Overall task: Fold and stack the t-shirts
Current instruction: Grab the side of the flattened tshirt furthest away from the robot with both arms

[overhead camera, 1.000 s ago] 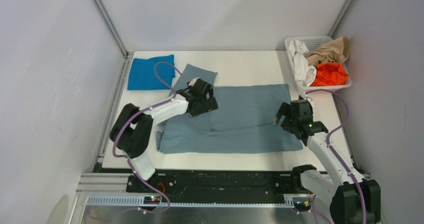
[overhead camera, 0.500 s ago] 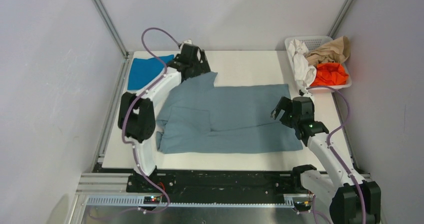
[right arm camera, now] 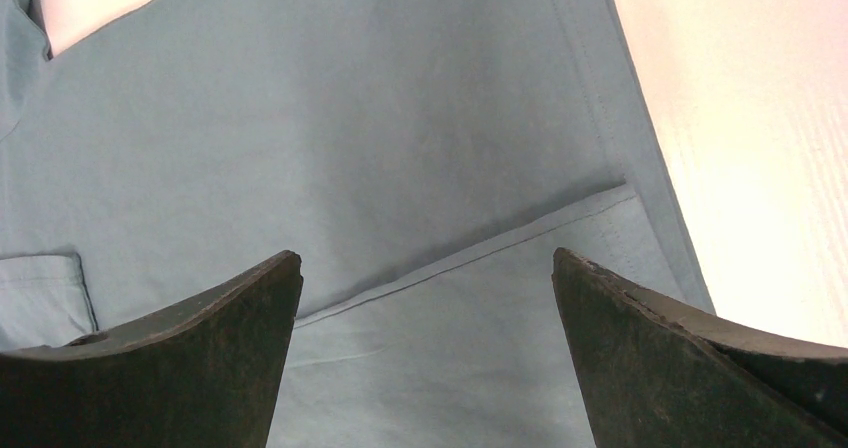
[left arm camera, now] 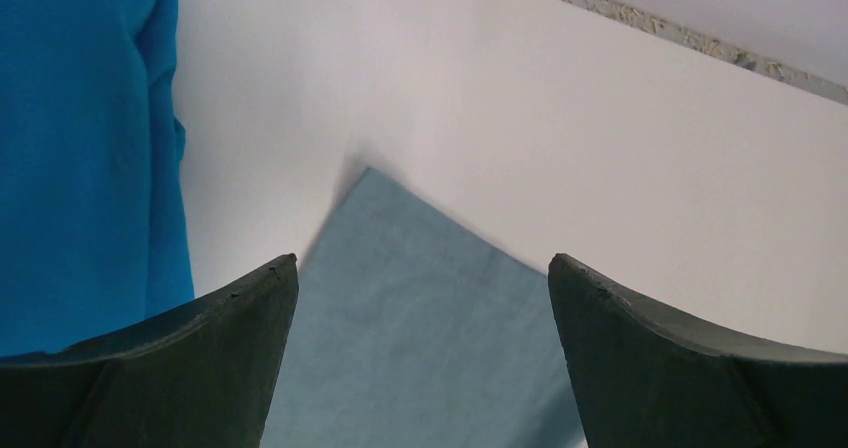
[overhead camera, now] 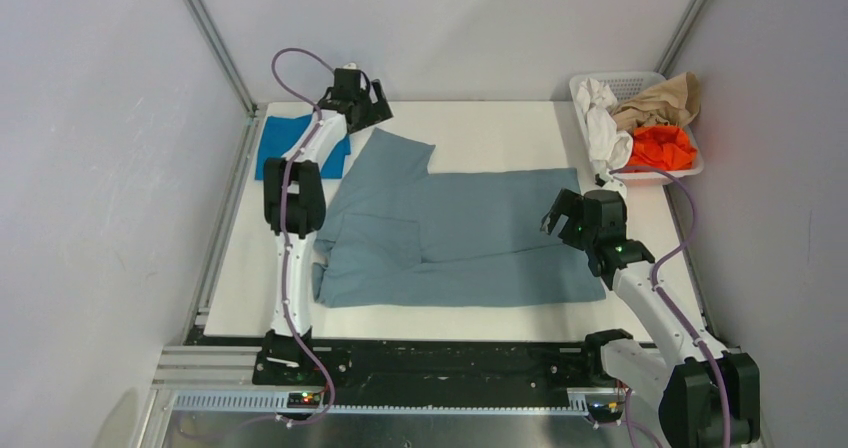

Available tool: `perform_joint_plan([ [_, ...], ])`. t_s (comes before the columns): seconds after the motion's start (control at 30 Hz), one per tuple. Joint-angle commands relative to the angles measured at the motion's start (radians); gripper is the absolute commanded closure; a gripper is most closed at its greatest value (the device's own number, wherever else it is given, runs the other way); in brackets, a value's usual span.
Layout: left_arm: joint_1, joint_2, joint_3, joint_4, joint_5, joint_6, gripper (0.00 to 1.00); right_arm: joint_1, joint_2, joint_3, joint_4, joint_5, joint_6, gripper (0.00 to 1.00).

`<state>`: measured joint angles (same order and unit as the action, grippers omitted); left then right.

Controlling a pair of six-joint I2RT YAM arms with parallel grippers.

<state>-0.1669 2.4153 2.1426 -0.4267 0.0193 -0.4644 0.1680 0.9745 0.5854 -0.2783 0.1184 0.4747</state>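
Observation:
I need to lower my left gripper and bring it back to close on the sleeve corner nearest the blue shirt, because that sleeve sticks out past the far edge of the shirt's body.
The large grey-blue t-shirt (overhead camera: pixel 470 233) lies flat across the middle of the table, its near edge folded over and one sleeve pointing to the far left. A folded bright blue t-shirt (overhead camera: pixel 280 138) lies at the far left corner. My left gripper (overhead camera: pixel 365 106) is open and empty above the sleeve tip (left arm camera: pixel 420 298), with the blue shirt (left arm camera: pixel 80 148) at its left. My right gripper (overhead camera: pixel 562 218) is open and empty over the shirt's right part, above a folded hem (right arm camera: pixel 480 258).
A white basket (overhead camera: pixel 640 176) at the far right holds white, tan and orange clothes. Metal frame posts rise at the table's far corners. Bare white table (overhead camera: pixel 500 128) lies beyond the grey-blue shirt.
My left arm has swung from the shirt's left middle out to the far left corner, and the sleeve it was above lies spread flat. My right gripper has shifted slightly.

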Motion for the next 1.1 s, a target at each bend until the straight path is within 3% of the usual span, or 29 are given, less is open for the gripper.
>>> perform_joint_plan([
  [0.0, -0.005, 0.05, 0.106, 0.005, -0.012, 0.025, 0.02, -0.003, 0.002, 0.025, 0.019, 0.038, -0.022, 0.0],
  [0.23, 0.015, 0.104, 0.117, -0.004, 0.081, -0.106, 0.02, -0.004, 0.0, 0.025, 0.01, 0.066, -0.035, 0.0],
  [0.57, 0.032, 0.111, 0.071, -0.045, 0.028, -0.254, 0.02, -0.004, -0.001, 0.025, 0.004, 0.063, -0.034, 0.0],
  [0.67, 0.03, 0.119, 0.058, -0.055, 0.096, -0.282, 0.02, -0.004, -0.001, 0.025, 0.003, 0.06, -0.036, 0.0],
  [1.07, -0.029, 0.073, -0.012, -0.159, 0.182, -0.234, 0.02, -0.004, -0.033, 0.024, -0.014, 0.057, -0.035, 0.0],
])
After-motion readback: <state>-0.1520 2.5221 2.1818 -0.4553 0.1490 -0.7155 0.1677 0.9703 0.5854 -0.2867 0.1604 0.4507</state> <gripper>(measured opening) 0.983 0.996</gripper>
